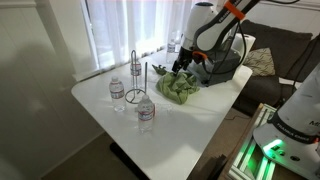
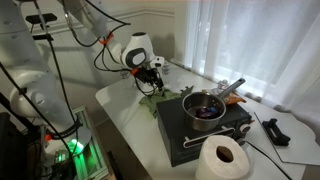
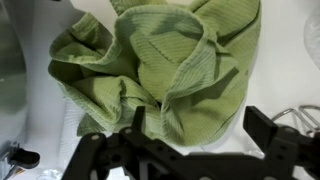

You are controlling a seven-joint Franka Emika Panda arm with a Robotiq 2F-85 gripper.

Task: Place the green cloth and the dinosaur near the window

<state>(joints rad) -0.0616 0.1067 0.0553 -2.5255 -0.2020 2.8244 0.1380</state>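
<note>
I will lower my gripper slightly outward onto the fold next, because a raised fold of the green cloth [image 1: 180, 88] runs between my open fingers.
The green cloth [image 1: 180, 88] lies crumpled on the white table [image 1: 110, 115], toward the curtained window side. It fills the wrist view [image 3: 160, 60] and shows in both exterior views [image 2: 152, 98]. My gripper [image 1: 190, 66] hangs just above the cloth in both exterior views [image 2: 150, 78]. In the wrist view its two black fingers [image 3: 200, 130] are spread apart over the cloth's near edge, open and holding nothing. A green toy dinosaur lies on the table just behind the cloth in both exterior views.
Several water bottles [image 1: 117, 92] [image 1: 146, 113] and a wire rack [image 1: 135, 70] stand on the table beside the cloth. A black toaster oven [image 2: 200, 135] with a pot [image 2: 205, 105] is close by. A paper towel roll [image 2: 225, 160] stands at the table edge.
</note>
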